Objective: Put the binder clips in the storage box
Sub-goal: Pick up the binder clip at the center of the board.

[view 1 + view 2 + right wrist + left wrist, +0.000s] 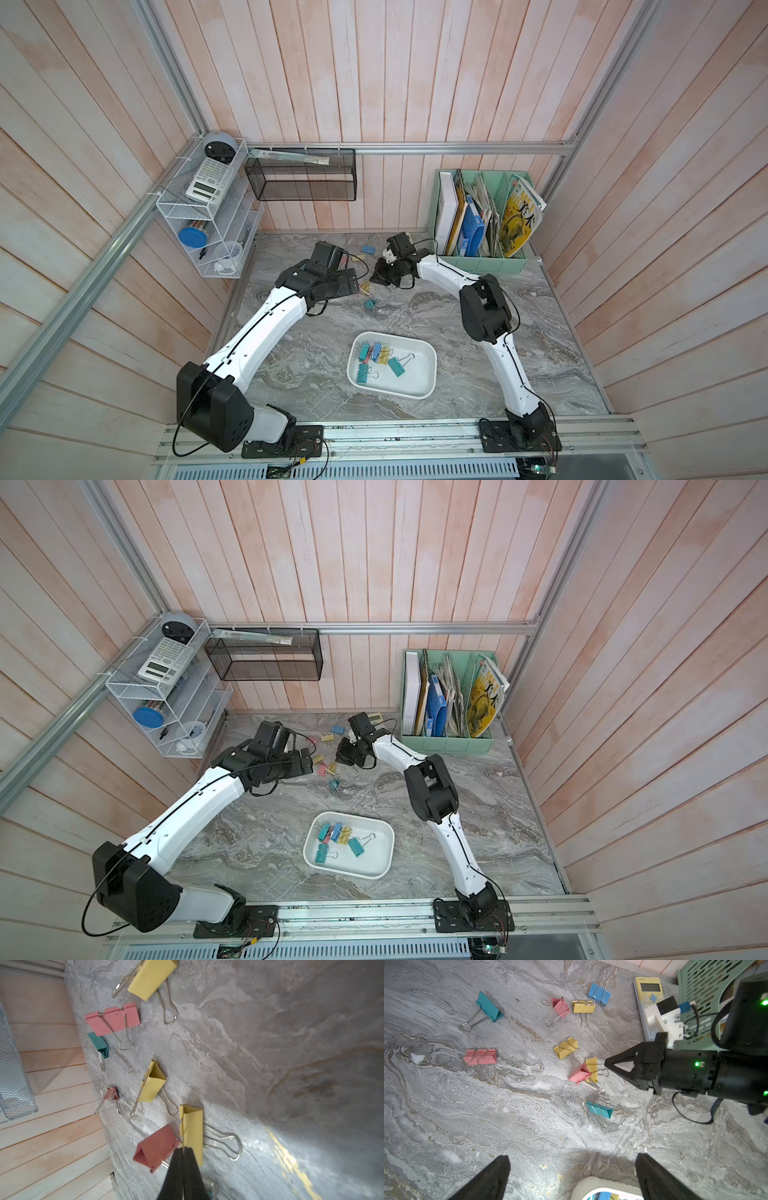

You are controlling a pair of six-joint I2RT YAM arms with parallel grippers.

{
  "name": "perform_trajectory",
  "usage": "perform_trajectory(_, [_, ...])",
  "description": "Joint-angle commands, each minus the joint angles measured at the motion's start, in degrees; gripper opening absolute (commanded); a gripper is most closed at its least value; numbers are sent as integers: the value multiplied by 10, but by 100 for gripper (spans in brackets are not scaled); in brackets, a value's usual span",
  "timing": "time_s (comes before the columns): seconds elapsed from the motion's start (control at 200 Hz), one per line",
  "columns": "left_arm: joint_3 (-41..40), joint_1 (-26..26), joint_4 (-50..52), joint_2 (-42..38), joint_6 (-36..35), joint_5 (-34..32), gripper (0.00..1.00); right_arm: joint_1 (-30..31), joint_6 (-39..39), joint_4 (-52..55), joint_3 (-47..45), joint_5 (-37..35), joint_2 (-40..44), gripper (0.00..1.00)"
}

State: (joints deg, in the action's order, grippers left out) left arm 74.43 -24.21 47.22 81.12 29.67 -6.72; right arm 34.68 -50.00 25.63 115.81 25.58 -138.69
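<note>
My right gripper lifts, draws back and lowers beside the yellow clips in the storage box next to let go of the handle, as binder clips lie there.
The storage box is a shallow white tray at the table's front middle, with several binder clips inside; its rim shows in the left wrist view. Several loose binder clips lie at the back of the table, among them a teal one, a pink one and a blue one. My right gripper is shut on the thin wire handle of a yellow binder clip, which touches a pink clip. My left gripper hovers open and holds nothing, beside the loose clips.
A mint-green file holder with books stands at the back right, close behind the right arm. A yellow calculator lies next to it. A black mesh basket and a white wire shelf hang at the back left.
</note>
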Motion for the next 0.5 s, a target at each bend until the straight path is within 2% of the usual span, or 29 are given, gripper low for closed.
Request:
perform_trajectory(0.0, [14,4,2,2,-15,3,100,-2,41,47,-12,-93,62,0])
perform_trajectory(0.105, [11,4,-1,0,-20,8,100,5,77,72,-51,-226,127,0])
perform_trajectory(0.16, [9,4,-3,-2,-23,12,100,5,81,52,-90,-254,163,0])
perform_trajectory(0.265, [3,4,-6,-6,-31,21,100,4,63,14,-159,-235,232,0])
perform_trajectory(0.39, [-9,5,-9,-14,-44,29,100,12,-29,-41,-276,-188,337,0])
perform_trajectory(0.49, [-25,5,-13,-22,-56,33,100,43,-92,-79,-385,-203,433,0])
